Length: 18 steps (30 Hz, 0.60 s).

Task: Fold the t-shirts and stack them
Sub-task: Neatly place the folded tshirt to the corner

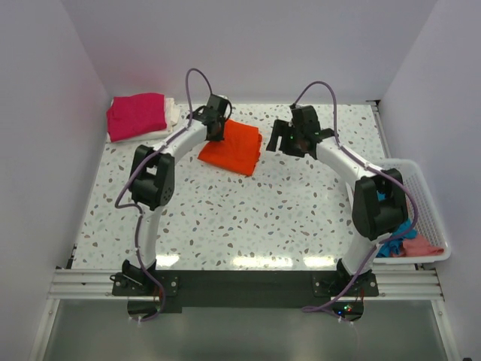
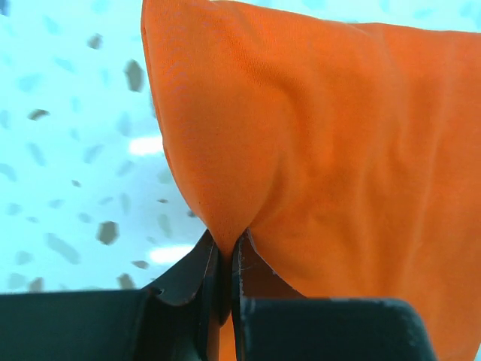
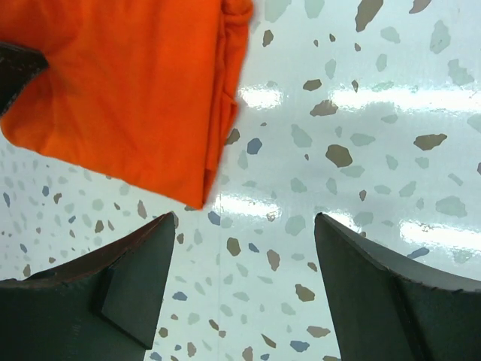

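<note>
Next, I raise my left gripper and carry it to the left in the top view over the magenta-pink t-shirt (image 1: 137, 114), then release it, because folded t-shirts are stacked there.
A folded bright orange t-shirt (image 1: 234, 147) lies at the back middle of the speckled table. My left gripper (image 1: 216, 126) is shut on the middle of its left edge; the left wrist view shows the orange cloth (image 2: 323, 150) pinched between the jaws. My right gripper (image 1: 284, 139) is open and empty just right of the shirt, above bare table; the shirt's edge shows in the right wrist view (image 3: 128, 98). A folded magenta-pink t-shirt (image 1: 137, 114) sits on a folded white t-shirt (image 1: 173, 113) at the back left. Teal-blue (image 1: 396, 239) and salmon-pink (image 1: 422, 246) t-shirts lie in the basket.
A white slatted basket (image 1: 431, 207) stands at the table's right edge beside the right arm. White walls close the back and both sides. The metal rail with both arm bases runs along the near edge.
</note>
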Motion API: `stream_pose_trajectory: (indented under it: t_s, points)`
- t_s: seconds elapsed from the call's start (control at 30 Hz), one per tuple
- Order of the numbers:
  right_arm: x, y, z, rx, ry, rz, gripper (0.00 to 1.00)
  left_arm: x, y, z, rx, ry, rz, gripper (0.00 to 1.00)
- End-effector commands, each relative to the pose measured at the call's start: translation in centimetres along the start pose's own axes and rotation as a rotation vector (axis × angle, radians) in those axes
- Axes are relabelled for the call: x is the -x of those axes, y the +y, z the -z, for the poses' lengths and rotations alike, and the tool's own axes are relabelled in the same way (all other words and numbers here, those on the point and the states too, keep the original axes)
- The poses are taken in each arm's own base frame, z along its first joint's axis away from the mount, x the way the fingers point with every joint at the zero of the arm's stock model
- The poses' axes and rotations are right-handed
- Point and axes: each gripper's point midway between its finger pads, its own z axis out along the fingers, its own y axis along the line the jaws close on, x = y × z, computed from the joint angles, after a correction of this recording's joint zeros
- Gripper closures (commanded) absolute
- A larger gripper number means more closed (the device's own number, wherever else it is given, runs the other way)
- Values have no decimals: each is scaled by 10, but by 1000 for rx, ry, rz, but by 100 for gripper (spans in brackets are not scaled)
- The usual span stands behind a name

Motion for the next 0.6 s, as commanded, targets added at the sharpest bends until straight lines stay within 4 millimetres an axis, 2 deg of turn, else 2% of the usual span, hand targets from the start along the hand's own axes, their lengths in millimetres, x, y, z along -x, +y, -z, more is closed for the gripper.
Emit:
stream_pose_trajectory:
  t_s: [0.0, 0.03, 0.17, 0.2, 0.43, 0.57]
  points:
    - [7, 4, 13, 12, -36, -8, 22, 35, 52, 4, 164, -67, -45, 100]
    - [10, 5, 13, 17, -40, -11, 22, 47, 63, 7, 186, -90, -31, 100]
    - [14, 11, 11, 31, -35, -6, 22, 70, 89, 12, 268, -141, -65, 100]
    - [12, 10, 8, 28, -24, -5, 22, 84, 95, 18, 284, -168, -80, 100]
    - [16, 21, -6, 48, -12, -19, 23, 125, 139, 24, 398, -234, -136, 100]
    - [2, 27, -11, 35, 15, -16, 24, 145, 160, 30, 416, -287, -141, 100]
